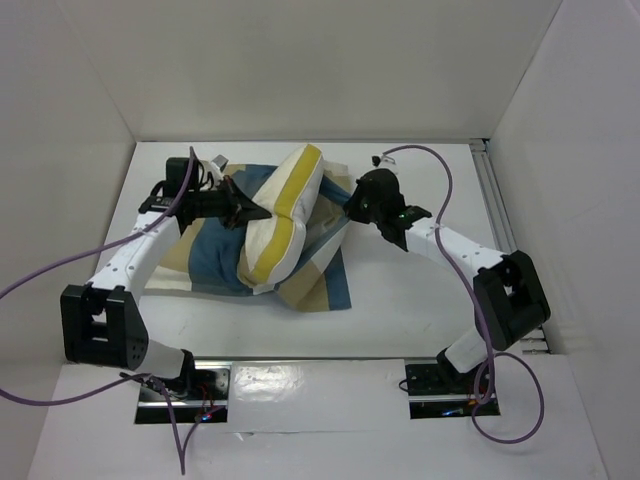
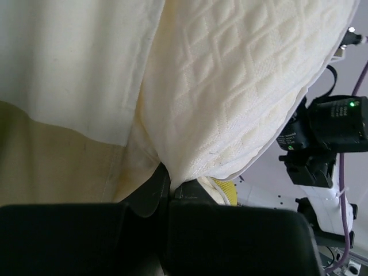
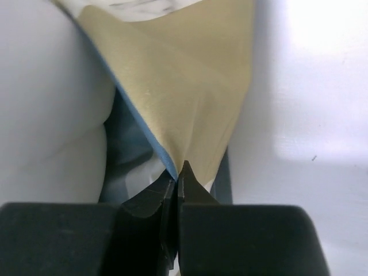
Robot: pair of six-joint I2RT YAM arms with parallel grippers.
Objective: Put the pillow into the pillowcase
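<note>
The robot will next push the pillow's side in its left gripper toward the blue pillowcase edge (image 1: 334,192) and let go of it, because the right gripper is holding that edge open.
The pillow (image 1: 283,215), cream with a yellow edge, stands tilted on its side across the middle of the checked blue, tan and cream pillowcase (image 1: 210,262), which lies on the table. My left gripper (image 1: 246,212) is shut on the pillow's left side. In the left wrist view the jaws (image 2: 169,183) pinch the quilted cream pillow (image 2: 230,86), with pillowcase cloth (image 2: 57,121) at the left. My right gripper (image 1: 350,206) is shut on the pillowcase's right edge. In the right wrist view its jaws (image 3: 179,172) pinch the tan and blue pillowcase (image 3: 184,86) beside the pillow (image 3: 46,103).
White walls close in the table at the back and both sides. A metal rail (image 1: 493,190) runs along the right edge. Purple cables (image 1: 448,175) loop from both arms, one over the right arm. The right arm (image 2: 330,123) shows in the left wrist view beyond the pillow.
</note>
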